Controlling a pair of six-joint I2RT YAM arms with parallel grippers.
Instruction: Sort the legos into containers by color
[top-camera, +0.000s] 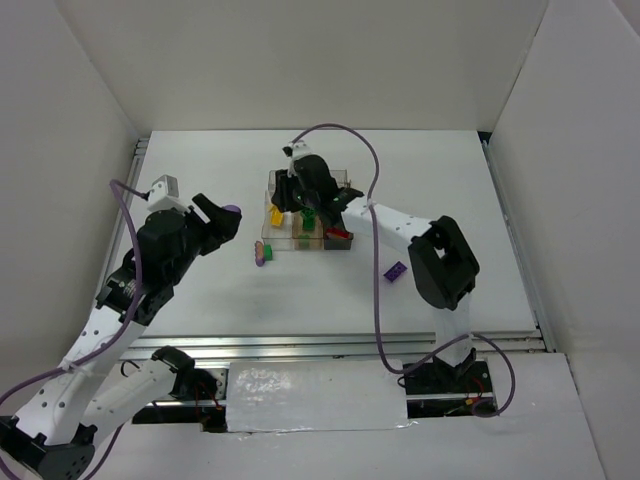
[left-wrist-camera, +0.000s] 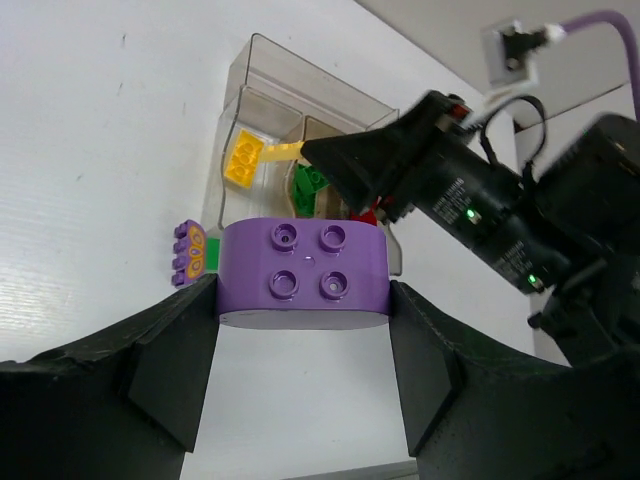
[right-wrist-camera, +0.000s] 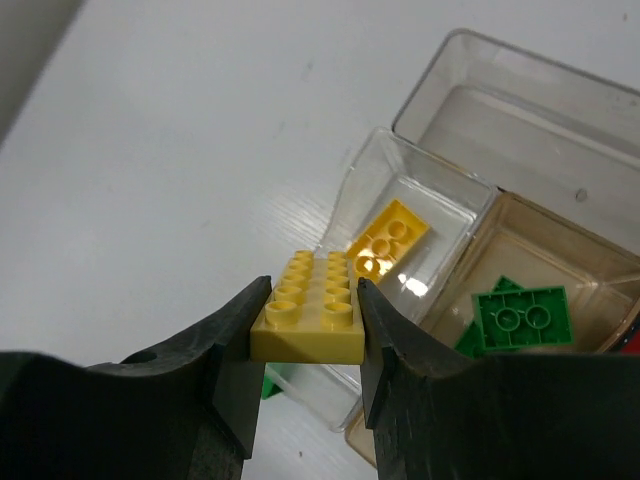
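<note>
The far clear bin (top-camera: 341, 178) (left-wrist-camera: 312, 86) is empty. My left gripper needs to move outward and to the right in the top view next, then down over that bin to let go.
My left gripper (left-wrist-camera: 303, 300) is shut on a purple oval lego (left-wrist-camera: 302, 272) with four studs, held above the table left of the containers (top-camera: 345, 180); from above the lego (top-camera: 230, 212) shows at the fingertips. My right gripper (right-wrist-camera: 310, 305) is shut on a flat yellow lego (right-wrist-camera: 312, 300) over the near edge of a clear bin (right-wrist-camera: 440, 190), where another yellow lego (right-wrist-camera: 388, 238) lies. Green legos (right-wrist-camera: 520, 318) sit in the tan bin beside it. In the top view, the right gripper (top-camera: 297, 207) hangs over the bins.
A small purple piece with yellow and green (top-camera: 263, 252) lies on the table just left of the bins. A purple brick (top-camera: 396, 270) rests near the right arm's elbow. A red lego (top-camera: 338, 235) sits in the dark bin. White walls enclose the table.
</note>
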